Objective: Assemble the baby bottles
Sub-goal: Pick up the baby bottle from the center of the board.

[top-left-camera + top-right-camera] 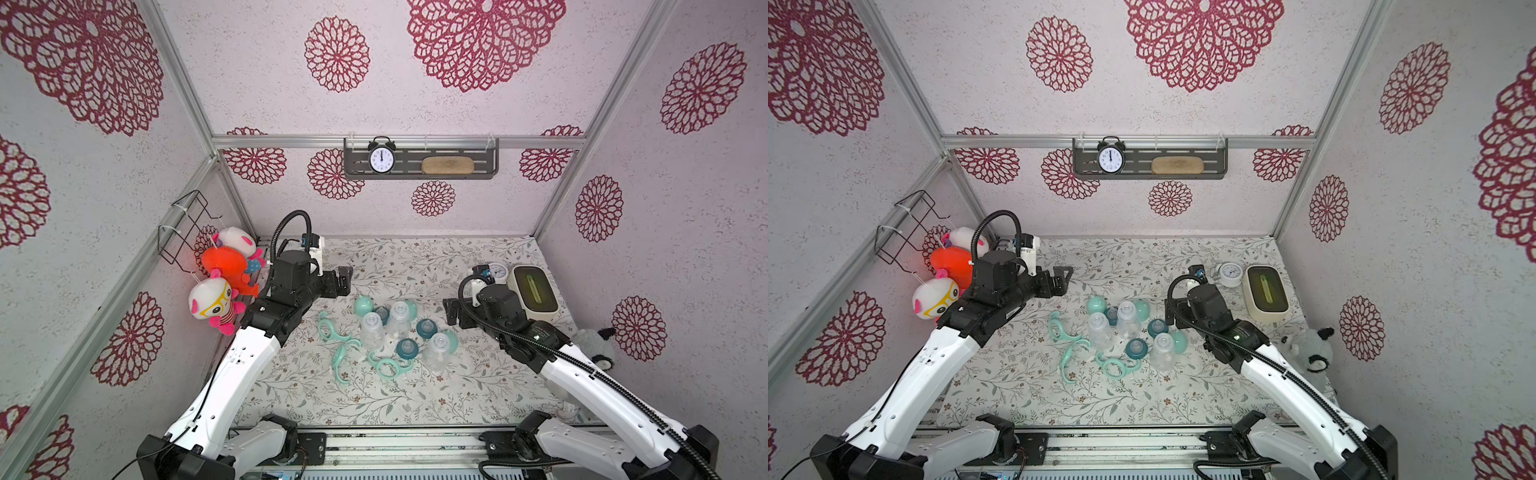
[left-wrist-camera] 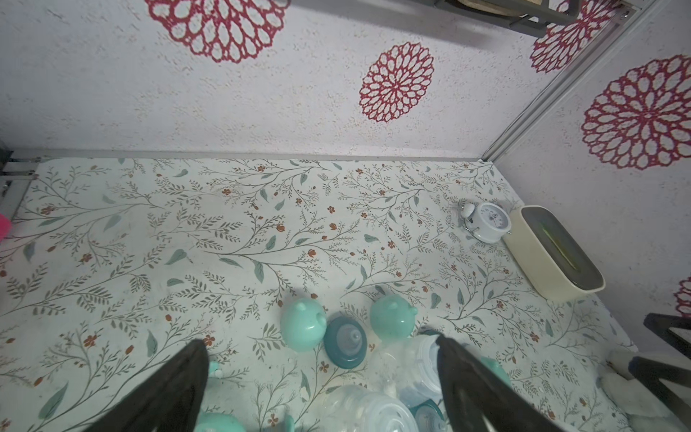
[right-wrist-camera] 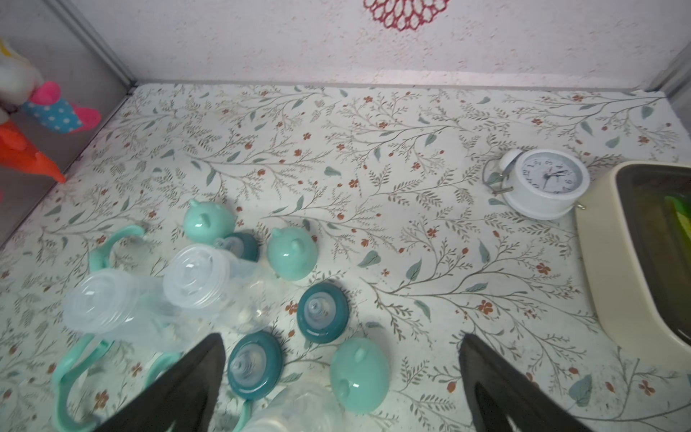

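Observation:
My right gripper will next move back and down around the nearest clear bottle body, because it stands below the gripper and nearer the robot's base.
The baby bottles lie in separate parts at the middle of the floral table. Three clear bottle bodies [image 1: 372, 330] [image 1: 1127, 318] [image 3: 194, 276] stand among dark teal nipple collars [image 1: 406, 348] [image 2: 344, 342] [image 3: 323, 312], mint domed caps [image 1: 363, 304] [image 2: 302, 323] [image 3: 359, 374] and mint curved handles [image 1: 343, 357] [image 1: 1117, 368]. My left gripper [image 1: 345, 280] [image 2: 321, 339] hovers open behind and left of the pile, holding nothing. On the pile's right side my right gripper [image 1: 451, 311] [image 3: 342, 334] is open and empty, above a cap and a collar.
A white alarm clock [image 1: 496, 272] and a cream box [image 1: 534, 293] sit at the back right. Plush toys [image 1: 224, 270] hang on the left wall; a grey plush [image 1: 594, 349] lies by the right wall. A wall shelf [image 1: 457, 174] holds a black clock [image 1: 381, 156].

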Controlling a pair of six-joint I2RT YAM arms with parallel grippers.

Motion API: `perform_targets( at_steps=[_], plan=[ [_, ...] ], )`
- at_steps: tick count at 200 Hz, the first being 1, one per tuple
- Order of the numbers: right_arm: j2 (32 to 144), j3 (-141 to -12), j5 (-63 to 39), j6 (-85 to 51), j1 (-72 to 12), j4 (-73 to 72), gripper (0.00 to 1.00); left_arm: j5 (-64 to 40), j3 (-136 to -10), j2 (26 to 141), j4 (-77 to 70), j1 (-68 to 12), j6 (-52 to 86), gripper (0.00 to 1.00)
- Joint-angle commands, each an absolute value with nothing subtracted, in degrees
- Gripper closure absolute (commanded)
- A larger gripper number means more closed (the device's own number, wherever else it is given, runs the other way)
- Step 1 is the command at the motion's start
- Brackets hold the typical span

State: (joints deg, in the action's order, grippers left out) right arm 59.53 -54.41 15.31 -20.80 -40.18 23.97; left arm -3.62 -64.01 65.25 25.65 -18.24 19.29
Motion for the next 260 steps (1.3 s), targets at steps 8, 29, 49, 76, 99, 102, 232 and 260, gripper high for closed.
perform_targets(
  at_steps=[8, 29, 49, 76, 99, 102, 232, 260],
  plan=[
    [62.72, -57.21, 20.45, -23.41, -47.17, 31.01, 0.01, -10.31, -63.09, 64.36, 22.42, -18.45, 20.60, 0.02],
    [64.71, -57.46, 22.54, -24.02, -50.85, 32.02, 0.01, -11.16, -62.71, 63.68, 22.59, -18.54, 20.89, 0.02],
    [66.38, -57.74, 23.88, -24.79, -53.49, 32.82, 0.01, -11.06, -61.35, 62.46, 22.46, -18.80, 20.87, 0.02],
    [67.42, -56.95, 24.08, -25.84, -54.51, 32.67, 0.01, -10.07, -61.20, 62.30, 22.57, -19.86, 19.43, 0.02],
    [65.27, -54.18, 22.50, -27.76, -54.50, 29.43, 0.06, -10.94, -61.94, 62.45, 22.56, -19.89, 19.25, 0.02],
    [64.97, -53.74, 22.24, -27.97, -54.49, 29.04, 0.06, -11.04, -61.88, 62.42, 22.46, -19.87, 19.31, 0.02],
    [68.48, -47.53, 17.81, -29.80, -54.58, 26.89, 0.09, -18.17, -61.09, 64.86, 17.32, -20.79, 21.77, 0.02],
    [70.00, -47.03, 17.96, -30.04, -54.58, 26.57, 0.11, -16.37, -59.39, 65.19, 15.22, -23.06, 20.33, 0.02]
  ],
)
